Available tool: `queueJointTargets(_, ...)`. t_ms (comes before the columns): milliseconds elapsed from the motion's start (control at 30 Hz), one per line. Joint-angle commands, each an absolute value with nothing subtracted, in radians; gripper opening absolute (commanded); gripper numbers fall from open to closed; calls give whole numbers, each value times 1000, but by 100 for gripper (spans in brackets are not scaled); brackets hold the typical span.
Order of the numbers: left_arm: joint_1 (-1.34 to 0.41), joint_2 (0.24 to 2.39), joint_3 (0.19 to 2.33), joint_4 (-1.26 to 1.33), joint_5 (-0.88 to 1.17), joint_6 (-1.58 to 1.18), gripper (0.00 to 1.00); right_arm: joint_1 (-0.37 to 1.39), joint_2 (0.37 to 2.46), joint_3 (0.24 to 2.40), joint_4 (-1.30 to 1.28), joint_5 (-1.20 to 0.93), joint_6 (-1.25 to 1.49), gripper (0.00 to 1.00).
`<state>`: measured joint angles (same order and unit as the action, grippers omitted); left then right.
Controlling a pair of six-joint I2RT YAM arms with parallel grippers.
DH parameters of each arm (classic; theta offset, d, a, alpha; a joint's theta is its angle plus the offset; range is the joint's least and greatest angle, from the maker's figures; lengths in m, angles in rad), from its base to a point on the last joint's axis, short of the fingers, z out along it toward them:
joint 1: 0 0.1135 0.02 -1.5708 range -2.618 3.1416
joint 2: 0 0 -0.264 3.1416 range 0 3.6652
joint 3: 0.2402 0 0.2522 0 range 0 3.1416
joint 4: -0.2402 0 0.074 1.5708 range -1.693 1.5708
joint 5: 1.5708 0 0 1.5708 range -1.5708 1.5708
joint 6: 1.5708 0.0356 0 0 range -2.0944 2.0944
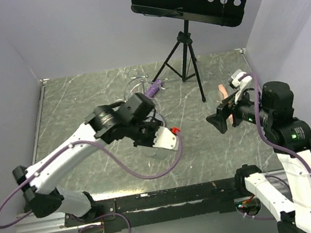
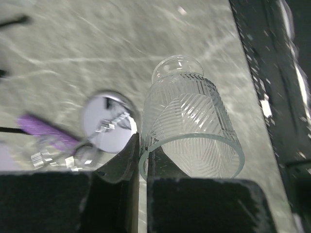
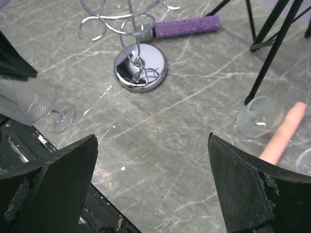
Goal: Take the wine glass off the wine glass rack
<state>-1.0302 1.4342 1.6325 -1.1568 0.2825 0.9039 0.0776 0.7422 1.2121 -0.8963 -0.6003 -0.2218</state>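
The bare tabletop (image 1: 161, 162) between the disc base and the rail lies below my left gripper. I should lower my left gripper next until the glass's foot stands on that tabletop, and release the glass's rim.
The wine glass (image 2: 187, 121) is clear with cut line patterns, and my left gripper (image 2: 143, 145) is shut on its rim, one finger inside the bowl and one outside. In the right wrist view the glass (image 3: 26, 102) hangs tilted, away from the rack, its foot (image 3: 60, 116) low over the table; I cannot tell if it touches. The chrome wine glass rack (image 3: 140, 68) stands behind it on its round disc base (image 2: 108, 121), with nothing on the loops that show. My right gripper (image 3: 153, 138) is open over bare table at the right (image 1: 224, 118).
A purple stick (image 3: 187, 26) lies just behind the rack. The black tripod music stand (image 1: 188, 58) is at the back right. A small clear glass (image 3: 257, 116) and a peach-coloured stick (image 3: 284, 133) lie near the stand's feet. The table's front edge has a black rail (image 1: 168, 197).
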Motion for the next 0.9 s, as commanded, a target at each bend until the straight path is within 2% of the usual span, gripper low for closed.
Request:
queueJointTargets(0, -1055, 1523, 1687, -1279, 250, 907, 1, 69, 773, 1186, -822, -644, -218, 100)
queueJointTargets(300, -1091, 1692, 1689, -1293, 155, 798, 1, 69, 744, 1121, -785, -660, -184, 99)
queueJointTargets(867, -1101, 1802, 1641, -1184, 92, 692, 1, 71, 713, 1054, -788, -657, -158, 99)
